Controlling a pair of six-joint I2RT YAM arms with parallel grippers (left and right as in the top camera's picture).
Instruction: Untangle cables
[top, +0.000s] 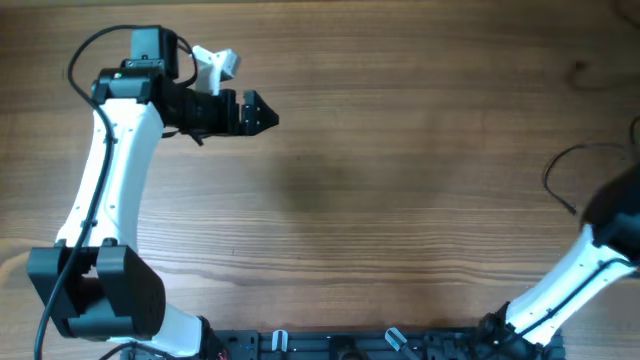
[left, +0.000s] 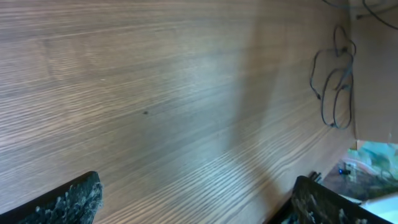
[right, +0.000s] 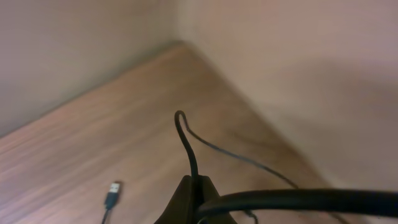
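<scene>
Next, the right gripper moves down toward the wood (right: 239, 138) beside the wall and opens its fingers to release the thin cable, since that wood lies below the gripper.
The cables (left: 336, 81) are thin black wires lying in loose loops near the table's far right edge; the overhead view shows a strand of the cables (top: 562, 172) beside the right arm. My right gripper (right: 194, 184) is shut on one thin cable (right: 186, 140), which rises from the jaws into a small bend and trails off right. A cable's USB plug (right: 112, 193) lies on the wood to the left. My left gripper (top: 265, 113) hovers at the table's upper left, far from the cables. It is open, with only bare wood between its fingers (left: 68, 202).
The wooden table (top: 400, 180) fills the view. A pale wall (right: 74, 43) stands close behind the table corner in the right wrist view. The near part of the held cable, looking thicker close to the camera (right: 298, 200), crosses just in front of the right jaws. The right arm (top: 600, 255) leans in from the lower right.
</scene>
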